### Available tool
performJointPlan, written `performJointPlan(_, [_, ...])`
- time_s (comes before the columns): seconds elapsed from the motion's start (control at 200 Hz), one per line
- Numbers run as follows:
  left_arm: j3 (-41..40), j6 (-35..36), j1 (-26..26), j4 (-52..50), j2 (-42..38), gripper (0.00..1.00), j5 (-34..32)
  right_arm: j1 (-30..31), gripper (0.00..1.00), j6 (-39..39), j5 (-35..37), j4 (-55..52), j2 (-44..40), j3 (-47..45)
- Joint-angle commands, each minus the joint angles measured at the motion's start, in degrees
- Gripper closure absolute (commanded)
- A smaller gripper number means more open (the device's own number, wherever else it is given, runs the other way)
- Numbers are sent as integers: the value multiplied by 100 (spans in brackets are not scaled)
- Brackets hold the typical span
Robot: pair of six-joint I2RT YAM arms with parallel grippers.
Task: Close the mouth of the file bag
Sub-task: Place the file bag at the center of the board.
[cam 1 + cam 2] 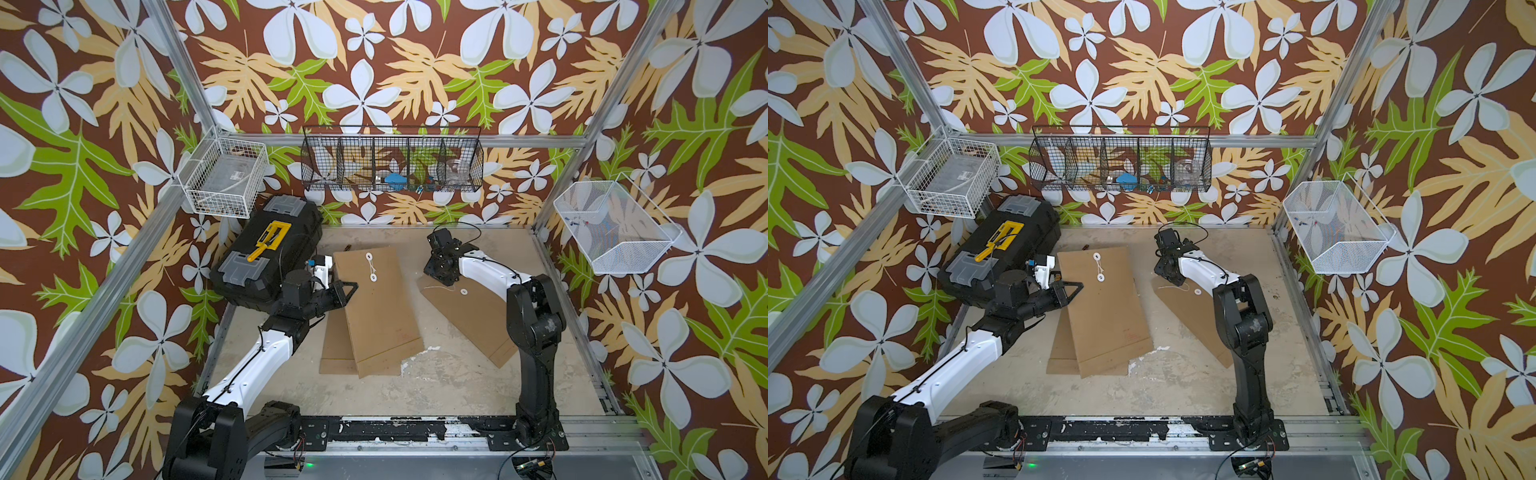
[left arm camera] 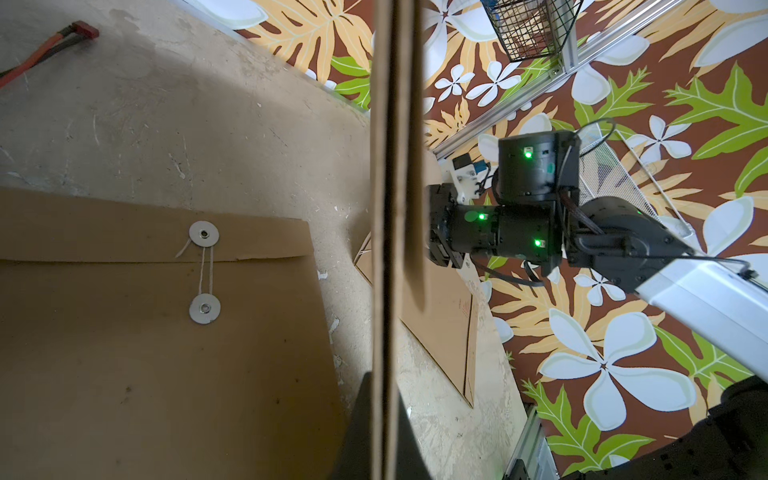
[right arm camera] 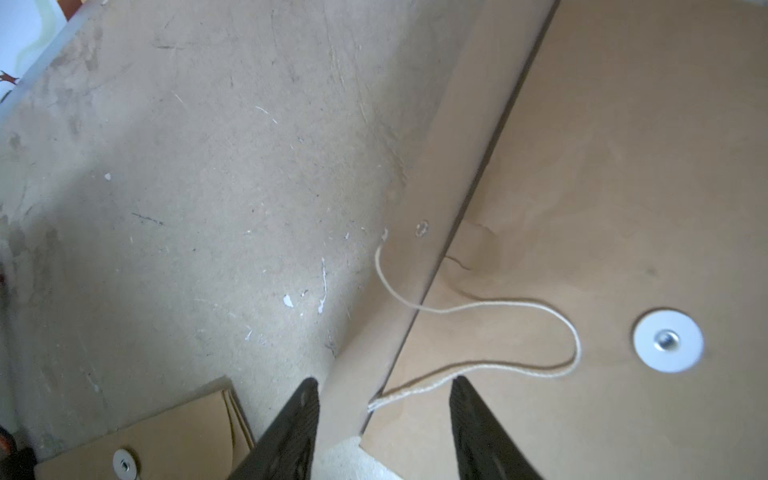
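Note:
Another file bag sticks out underneath, so next I should bring the brown file bag in my left gripper toward my right gripper, then lower it and let it go over the bare tabletop strip (image 1: 430,316) (image 2: 340,272).
A brown file bag (image 1: 469,320) lies on the tabletop at the right. Its flap (image 3: 453,174) is folded open and its white string (image 3: 498,307) trails loose beside the white disc (image 3: 668,341). My right gripper (image 3: 386,399) hovers open just above the mouth, one finger on each side of the flap's fold and the string's end; in both top views it stands at that bag's far end (image 1: 444,278) (image 1: 1170,277). Another file bag (image 1: 382,307) is held up at a tilt in the middle with its string wound between two discs (image 2: 203,270). At its left edge, my left gripper (image 1: 351,286) is shut on that middle file bag (image 2: 386,249), seen edge-on.
A black toolbox (image 1: 270,249) with a yellow handle stands at the back left, close to my left arm. One more file bag (image 1: 334,349) pokes out under the middle one. Wire baskets (image 1: 390,162) hang on the walls. A red and black cable (image 2: 50,41) lies on the tabletop near the back wall.

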Motion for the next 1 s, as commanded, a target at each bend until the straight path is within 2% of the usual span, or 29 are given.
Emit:
performJointPlan(0.0, [-50, 0, -4, 270, -48, 100, 85, -3, 47, 66, -17, -249, 249, 284])
performJointPlan(0.175, [-149, -46, -2, 344, -78, 100, 85, -36, 48, 227, -248, -162, 461, 262])
performJointPlan(0.28, [-165, -69, -5, 373, -91, 100, 82, -98, 55, 319, -434, -175, 521, 221])
performJointPlan(0.441, [-185, -79, -7, 421, -57, 100, 95, -201, 87, 275, -495, 246, -52, -320])
performJointPlan(0.536, [-241, -127, -6, 600, 94, 100, 139, -317, 100, 110, -431, 311, -542, -505])
performJointPlan(0.631, [-218, -162, -62, 880, 411, 100, 85, -451, 100, 7, -490, 408, -1145, -848])
performJointPlan(0.791, [201, 16, -536, 1200, 1267, 100, -141, -607, 100, -138, -638, 545, -2213, -1462])
performJointPlan(0.996, [863, -242, -1124, 1874, 2549, 100, -245, -904, 100, -344, -854, 387, -3231, -1416])
